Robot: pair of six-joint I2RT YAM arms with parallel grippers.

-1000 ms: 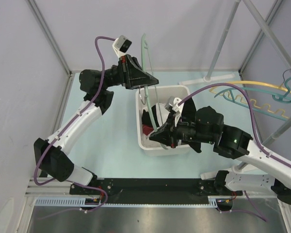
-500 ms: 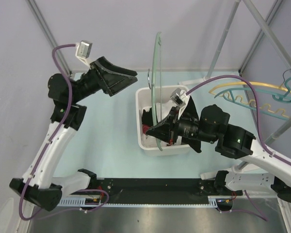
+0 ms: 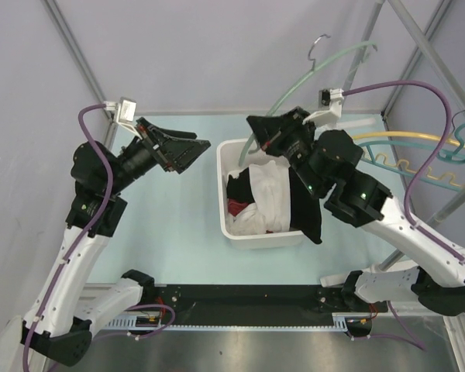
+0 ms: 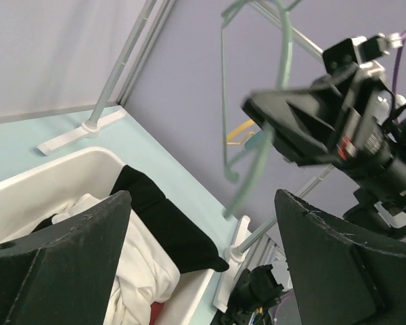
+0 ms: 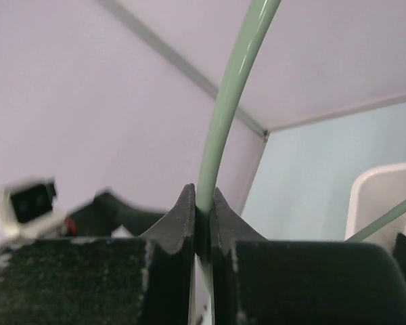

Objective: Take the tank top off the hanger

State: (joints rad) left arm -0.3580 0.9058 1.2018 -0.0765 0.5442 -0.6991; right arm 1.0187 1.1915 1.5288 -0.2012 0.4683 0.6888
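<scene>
The robot's right gripper should next swing the empty hanger's hook onto the rack's bar (image 3: 435,60) and release it, since that bar is outward of the gripper and to its right in the top view.
My right gripper (image 3: 257,132) is shut on the rod of a pale green hanger (image 3: 298,81) and holds it up over the far edge of the white bin (image 3: 222,186). The hook points to the back right, and no garment hangs on it. In the right wrist view the rod (image 5: 233,88) is pinched between the jaws (image 5: 201,210). A black garment (image 3: 308,209) drapes over the bin's right wall, and a white garment (image 3: 267,194) lies inside. My left gripper (image 3: 194,153) is open and empty, left of the bin; its fingers (image 4: 54,257) frame the blurred hanger (image 4: 257,156).
A red cloth (image 3: 236,208) lies in the bin. A rack at the right carries yellow and teal hangers (image 3: 418,151), with its pole (image 3: 356,70) and white foot (image 3: 337,124) behind the bin. Metal frame posts stand at the cell's corners.
My left gripper let go of the hanger, pulled away left and dropped lower. My right gripper lifted the hanger from above the bin and swung it up toward the back right.
</scene>
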